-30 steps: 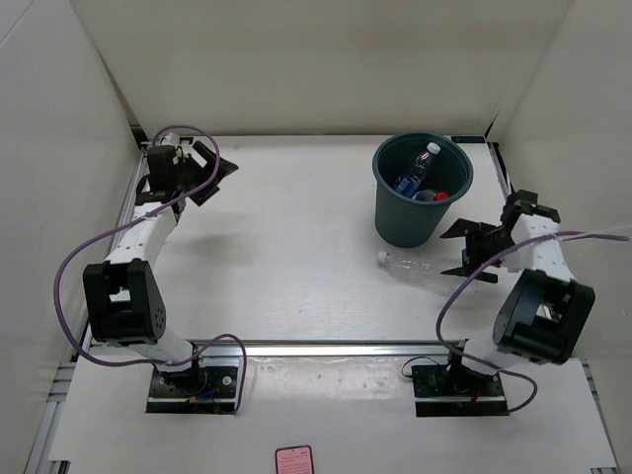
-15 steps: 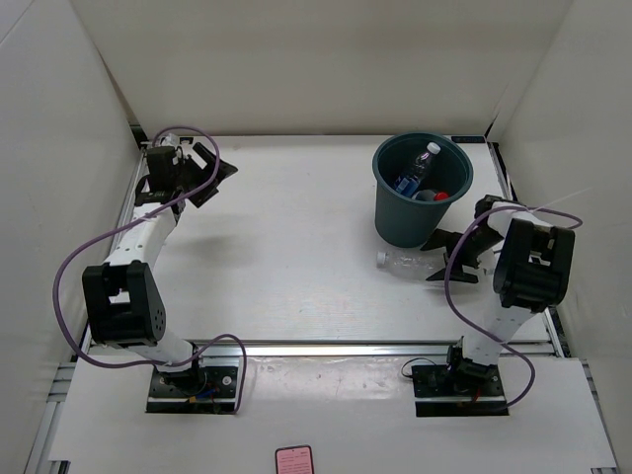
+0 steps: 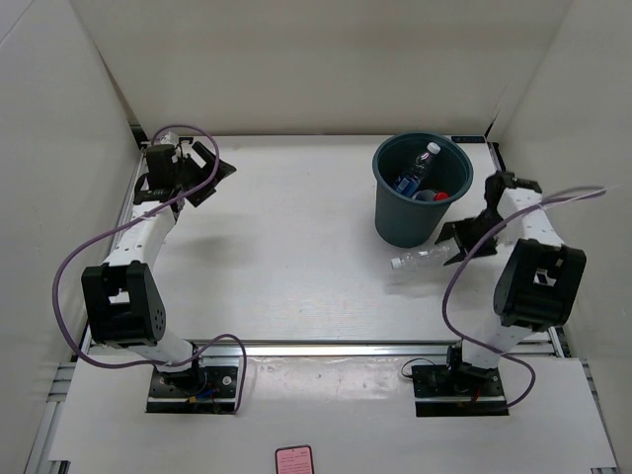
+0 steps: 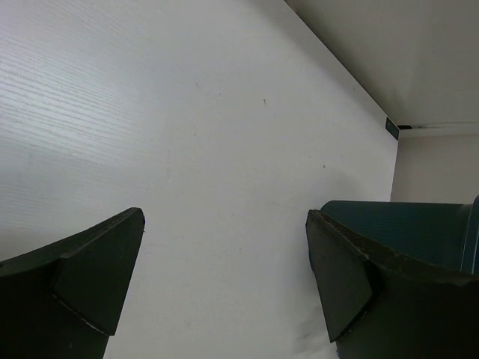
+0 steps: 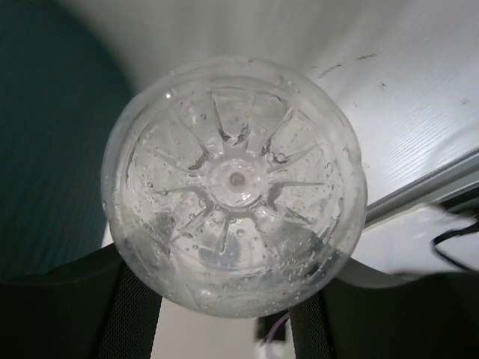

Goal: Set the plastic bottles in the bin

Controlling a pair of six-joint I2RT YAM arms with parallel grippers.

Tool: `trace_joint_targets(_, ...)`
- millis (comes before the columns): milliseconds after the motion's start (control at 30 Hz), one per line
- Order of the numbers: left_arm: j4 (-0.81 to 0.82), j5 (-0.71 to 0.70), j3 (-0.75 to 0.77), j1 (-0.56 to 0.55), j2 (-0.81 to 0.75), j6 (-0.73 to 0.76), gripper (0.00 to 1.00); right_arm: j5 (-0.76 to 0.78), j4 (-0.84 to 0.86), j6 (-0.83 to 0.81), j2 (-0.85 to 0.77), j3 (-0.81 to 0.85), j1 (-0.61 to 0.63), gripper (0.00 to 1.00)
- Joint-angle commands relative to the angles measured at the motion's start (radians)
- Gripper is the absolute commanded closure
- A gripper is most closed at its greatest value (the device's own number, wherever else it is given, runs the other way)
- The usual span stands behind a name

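The plain clear bottle is below the bin's rim, so the robot should next lift its right gripper outward past the rim and tilt that bottle cap-down over the opening [image 3: 425, 168].
The dark teal bin [image 3: 400, 222] stands at the back right of the table. Inside it lie a blue-label bottle [image 3: 415, 174] and a red-capped one [image 3: 439, 196]. My right gripper [image 3: 456, 245] is shut on the base end of the plain clear bottle [image 3: 420, 259], which lies level just in front of the bin, cap pointing left. In the right wrist view the bottle's round base [image 5: 234, 183] fills the space between the fingers [image 5: 127, 314], with the bin wall [image 5: 52, 149] on the left. My left gripper [image 3: 202, 170] is open at the far left, nothing in it [image 4: 224, 277].
White walls close in the table on the left, back and right. A metal rail [image 3: 326, 348] runs along the near edge. Purple cables loop off both arms. In the left wrist view the bin [image 4: 419, 224] shows behind the right finger.
My right gripper swung in to the clear bottle, closed on its base and shifted it slightly right, up beside the bin. The left arm has stayed still.
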Motion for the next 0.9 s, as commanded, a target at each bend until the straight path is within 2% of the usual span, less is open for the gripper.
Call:
trace_joint_targets(0,-0.015,-0.009,0.033,-0.004,-0.027,0.018,0.00,0.159,-0.192,-0.159,-0.111,0.180,0.060,0.75)
trace_joint_targets(100,-0.024,-0.009,0.044,-0.004,-0.007,0.018,0.00,0.204,-0.285,-0.200,-0.177,0.284,0.091,0.79)
trace_joint_targets(300,-0.033,0.000,0.088,-0.004,0.032,0.007,0.00,0.273,-0.319,-0.289,-0.291,0.493,0.158,0.79)
trace_joint_targets(500,-0.033,0.028,0.131,-0.004,0.083,-0.013,0.00,0.334,-0.172,-0.401,-0.214,0.859,0.181,0.79)
trace_joint_targets(600,-0.033,0.028,0.142,-0.004,0.092,-0.013,0.00,0.400,-0.046,-0.448,-0.089,1.009,0.192,0.75)
trace_joint_targets(700,-0.033,0.028,0.142,-0.004,0.092,-0.013,0.00,0.437,0.090,-0.459,-0.038,1.004,0.192,0.72)
trace_joint_targets(767,-0.033,0.028,0.153,-0.004,0.092,-0.004,0.00,0.437,0.162,-0.487,0.007,0.961,0.218,0.65)
trace_joint_targets(800,-0.033,0.038,0.153,-0.004,0.092,0.006,0.00,0.398,0.163,-0.487,0.046,0.961,0.227,0.65)
trace_joint_targets(867,-0.033,0.058,0.162,-0.004,0.092,0.032,0.00,0.351,0.163,-0.516,0.105,0.970,0.264,0.47)
